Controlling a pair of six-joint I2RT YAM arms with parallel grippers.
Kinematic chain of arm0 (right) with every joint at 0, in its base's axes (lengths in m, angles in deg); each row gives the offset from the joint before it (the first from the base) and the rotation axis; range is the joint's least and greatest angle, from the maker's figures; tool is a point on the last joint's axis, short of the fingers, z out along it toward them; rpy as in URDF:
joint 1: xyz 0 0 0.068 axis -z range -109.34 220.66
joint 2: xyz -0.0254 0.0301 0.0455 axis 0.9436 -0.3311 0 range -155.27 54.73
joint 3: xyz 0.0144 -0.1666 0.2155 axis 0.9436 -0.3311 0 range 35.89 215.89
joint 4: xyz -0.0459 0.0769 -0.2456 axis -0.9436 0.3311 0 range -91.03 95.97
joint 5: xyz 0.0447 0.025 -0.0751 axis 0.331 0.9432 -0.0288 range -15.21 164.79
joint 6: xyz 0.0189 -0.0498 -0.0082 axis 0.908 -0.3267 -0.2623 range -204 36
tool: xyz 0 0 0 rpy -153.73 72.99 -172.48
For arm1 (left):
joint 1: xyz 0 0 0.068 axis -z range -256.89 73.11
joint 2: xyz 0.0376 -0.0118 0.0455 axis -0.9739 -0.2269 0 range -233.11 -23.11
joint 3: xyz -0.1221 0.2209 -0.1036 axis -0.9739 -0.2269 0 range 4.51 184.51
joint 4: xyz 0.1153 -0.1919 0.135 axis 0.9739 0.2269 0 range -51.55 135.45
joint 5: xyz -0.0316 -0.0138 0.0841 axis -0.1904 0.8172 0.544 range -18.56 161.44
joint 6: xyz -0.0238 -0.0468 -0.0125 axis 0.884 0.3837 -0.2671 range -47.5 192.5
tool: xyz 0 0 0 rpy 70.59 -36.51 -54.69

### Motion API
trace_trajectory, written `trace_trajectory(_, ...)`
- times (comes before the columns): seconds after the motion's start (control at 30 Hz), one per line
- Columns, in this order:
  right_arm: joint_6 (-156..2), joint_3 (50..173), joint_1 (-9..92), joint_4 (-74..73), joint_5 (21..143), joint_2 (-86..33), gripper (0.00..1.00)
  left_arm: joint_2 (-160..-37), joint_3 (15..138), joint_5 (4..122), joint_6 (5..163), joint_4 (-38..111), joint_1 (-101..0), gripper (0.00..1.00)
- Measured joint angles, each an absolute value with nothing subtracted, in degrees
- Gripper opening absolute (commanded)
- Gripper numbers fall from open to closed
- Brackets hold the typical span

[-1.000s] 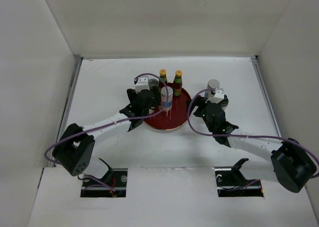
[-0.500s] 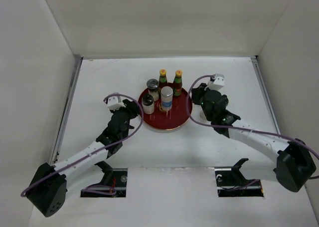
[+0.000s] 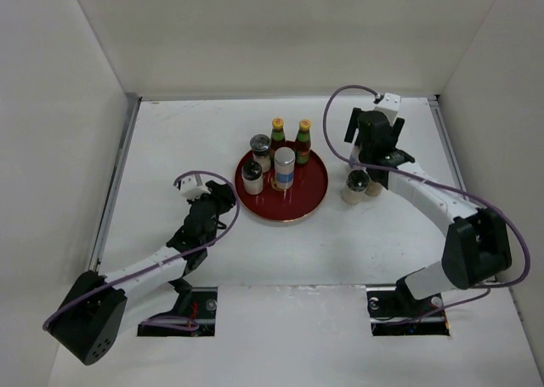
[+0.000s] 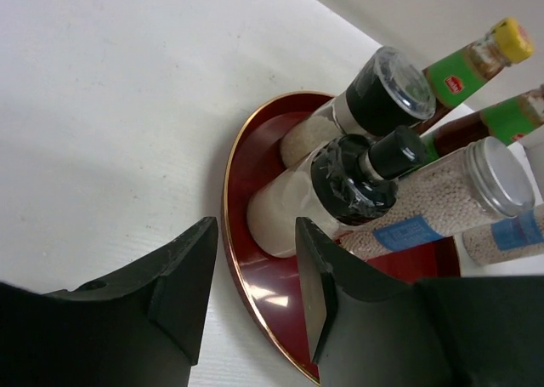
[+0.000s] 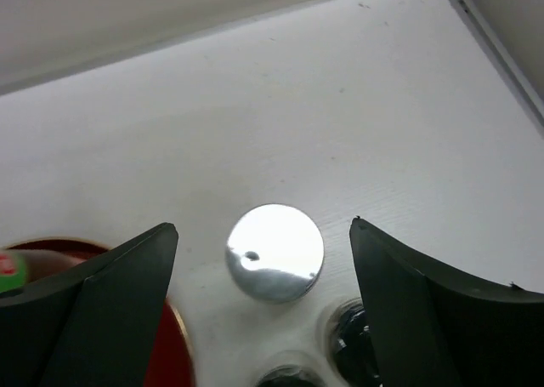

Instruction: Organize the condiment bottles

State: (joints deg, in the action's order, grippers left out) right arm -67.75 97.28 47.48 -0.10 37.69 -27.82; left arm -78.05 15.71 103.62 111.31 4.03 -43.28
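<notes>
The right gripper moves down next, fingers wide, around the shaker's silver lid below it, which already shows between the open fingers. Then the fingers close.
On the round dark-red tray stand two slim red sauce bottles, a black-lidded jar, a white-filled jar and a silver-lidded jar. My left gripper sits low at the tray's left rim. Its jaws stand a narrow gap apart with nothing between them, and they point at the white-filled jar. My right gripper hangs wide open over a silver-lidded shaker right of the tray. Two dark-lidded jars stand just nearer.
White walls close in the table on the left, far and right sides. A metal rail runs along the left edge. The right arm arcs over the right half of the table. In the right wrist view the tray's rim lies at lower left.
The left gripper has left a jar on the tray, drawn back to the near left and narrowed. The right gripper has risen toward the far side and opened wide over the silver-lidded shaker.
</notes>
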Motion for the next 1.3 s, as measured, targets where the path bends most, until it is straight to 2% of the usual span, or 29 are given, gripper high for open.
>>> trace_trajectory(0.2, -69.23, 99.2, 50.41, 4.34, 39.89, -33.96, 0.9, -80.23, 15.61, 102.2, 112.6, 2.98, -43.63, 0.42)
trace_trajectory(0.33, -69.28, 99.2, 50.41, 5.65, 41.84, -35.9, 0.83, -81.11, 15.61, 101.55, 113.01, 1.85, -44.24, 0.43)
trace_trajectory(0.37, -69.28, 99.2, 50.41, 5.84, 42.23, -36.14, 0.8, -81.28, 15.61, 101.33, 113.08, 1.69, -44.24, 0.43)
trace_trajectory(0.47, -69.1, 99.2, 50.41, 6.02, 43.26, -36.56, 0.6, -81.7, 15.61, 101.11, 113.25, 1.28, -44.31, 0.43)
trace_trajectory(0.57, -69.1, 99.22, 50.39, 5.69, 43.43, -36.58, 0.51, -82.05, 15.61, 100.76, 113.43, 1.26, -44.48, 0.44)
trace_trajectory(0.77, -70.61, 97.87, 48.9, 2.96, 43.04, -33.22, 0.51, -82.07, 15.61, 100.43, 113.47, 1.12, -44.72, 0.45)
trace_trajectory(0.97, -71.18, 98.06, 42.65, -0.71, 42.89, -26.94, 0.52, -81.72, 15.58, 100.08, 113.54, 0.99, -45.6, 0.46)
trace_trajectory(1.3, -70.08, 98.06, 35.26, -1.92, 45.62, -31.49, 0.51, -81.72, 15.58, 99.78, 113.75, 0.93, -45.77, 0.46)
